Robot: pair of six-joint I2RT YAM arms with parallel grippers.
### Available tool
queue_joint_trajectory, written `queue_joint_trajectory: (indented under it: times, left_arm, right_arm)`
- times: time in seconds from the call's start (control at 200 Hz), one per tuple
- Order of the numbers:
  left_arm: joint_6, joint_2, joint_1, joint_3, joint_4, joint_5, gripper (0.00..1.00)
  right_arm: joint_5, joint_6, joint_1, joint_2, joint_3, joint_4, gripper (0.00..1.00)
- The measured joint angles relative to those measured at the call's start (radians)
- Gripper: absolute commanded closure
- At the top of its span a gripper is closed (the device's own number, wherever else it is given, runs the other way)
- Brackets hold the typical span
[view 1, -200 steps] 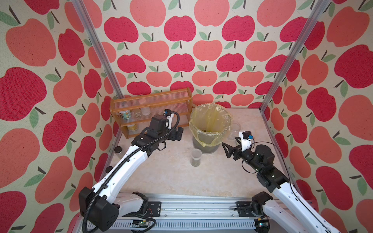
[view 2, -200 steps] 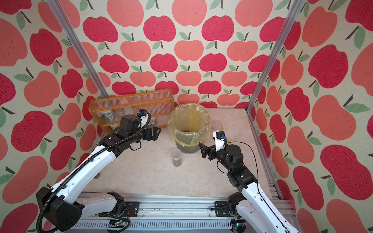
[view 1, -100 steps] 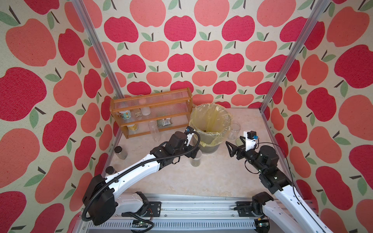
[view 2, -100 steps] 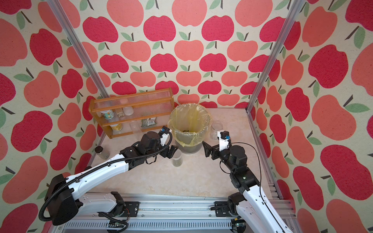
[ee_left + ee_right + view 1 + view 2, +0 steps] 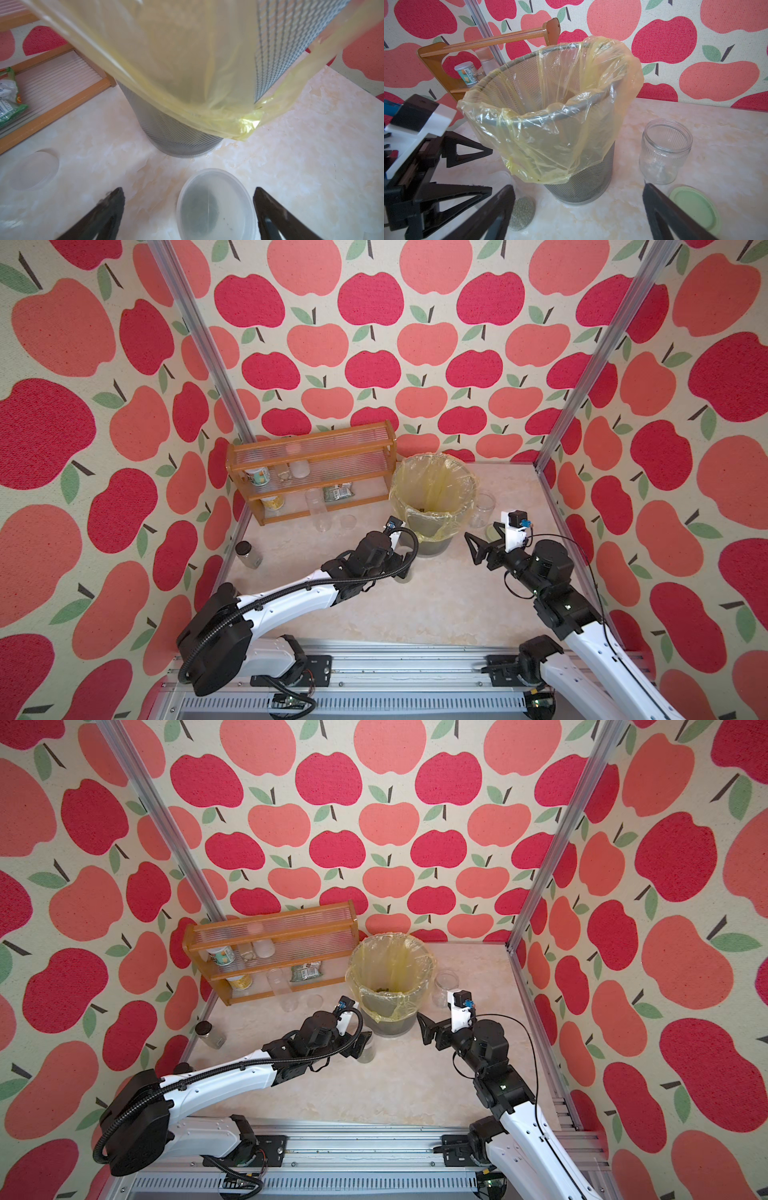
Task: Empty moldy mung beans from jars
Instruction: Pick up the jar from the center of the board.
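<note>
I need to lower my left gripper along the tall jar's sides next and then close it, since the frosted lid [image 5: 216,205] already shows between its open fingers.
A short jar with a frosted lid [image 5: 216,205] stands in front of the bin, with dark mung beans [image 5: 521,214] at its bottom. My left gripper [image 5: 188,190] is open, one finger on each side of this jar and neither touching it. In both top views the jar [image 5: 366,1053] shows just past the left wrist. My right gripper [image 5: 471,549] hangs open and empty to the right of the bin. The wide jar [image 5: 664,151] stands open and empty, its pale green lid [image 5: 695,207] flat on the table. A tall narrow jar [image 5: 318,510] stands by the shelf.
A mesh bin with a yellow bag [image 5: 432,481] stands mid-table, a few beans [image 5: 386,990] inside. The wooden shelf [image 5: 311,464] with cans and a green packet is at the back left. A loose clear lid [image 5: 33,170] and a small dark-lidded jar [image 5: 248,555] sit on the table.
My left arm swung from the shelf to the front of the bin, its open fingers now round the short jar. The tall jar stands by the shelf. The right gripper drifted slightly right.
</note>
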Motion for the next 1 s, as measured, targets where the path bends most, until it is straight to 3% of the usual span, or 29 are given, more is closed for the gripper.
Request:
queue_joint_trajectory:
  times: [0.155,0.365,0.54,0.65,1.0]
  left_arm:
    - [-0.001,0.049,-0.029,0.000,0.035,0.000,0.04]
    - [-0.023,0.089,-0.036,-0.003,0.077,-0.006,0.22]
    - [-0.038,0.143,-0.035,-0.003,0.084,-0.003,0.23]
    - [-0.058,0.156,-0.035,-0.003,0.082,-0.005,0.34]
    - [-0.062,0.136,-0.035,-0.016,0.073,-0.023,0.43]
  right_arm:
    - [0.000,0.020,0.000,0.010,0.000,0.001,0.01]
    - [0.003,0.031,0.000,0.011,0.000,0.000,0.01]
    - [0.015,0.033,-0.003,0.011,0.000,0.000,0.01]
    - [0.019,0.033,-0.003,0.011,0.000,-0.004,0.01]
    - [0.019,0.033,-0.008,0.010,-0.009,-0.007,0.01]
